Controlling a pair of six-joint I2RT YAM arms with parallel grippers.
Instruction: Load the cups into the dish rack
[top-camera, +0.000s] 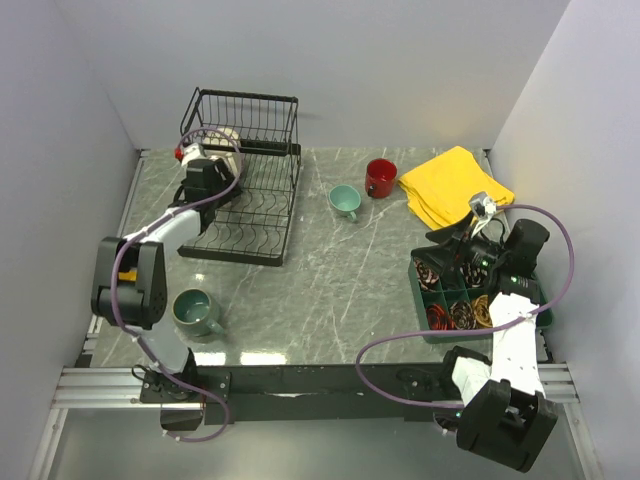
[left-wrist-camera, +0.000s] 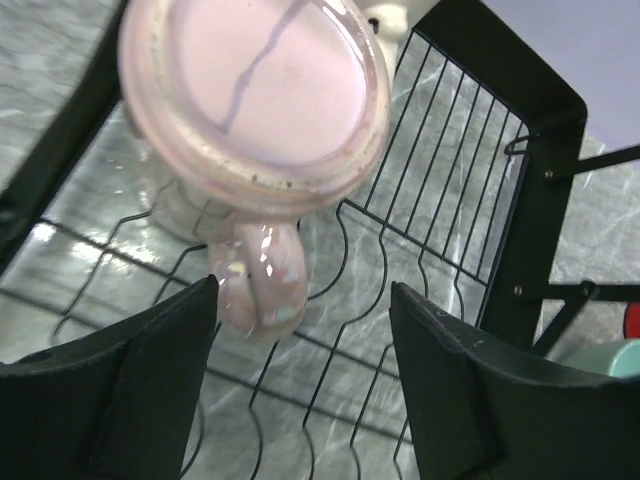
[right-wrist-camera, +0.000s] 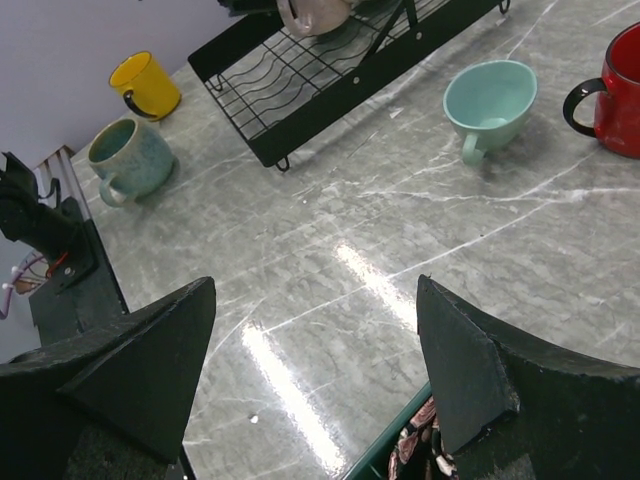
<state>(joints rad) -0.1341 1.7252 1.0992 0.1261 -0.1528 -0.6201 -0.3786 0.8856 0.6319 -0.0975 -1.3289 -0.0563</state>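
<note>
I will move my right gripper outward and down onto the red cup's rim beside the yellow cloth, since the cup's upturned opening leaves room for a finger inside.
The black wire dish rack stands at the back left. A pinkish cup stands upside down in the rack, also visible from above. My left gripper is open just in front of it, with the cup's handle beside the left finger. A grey-green cup, a small teal cup and a red cup stand on the table. A yellow cup shows in the right wrist view. My right gripper hangs open and empty above the table.
A green compartmented tray with dark patterned items sits at the right, under my right arm. A folded yellow cloth lies at the back right. White walls close in the table on the left, back and right.
</note>
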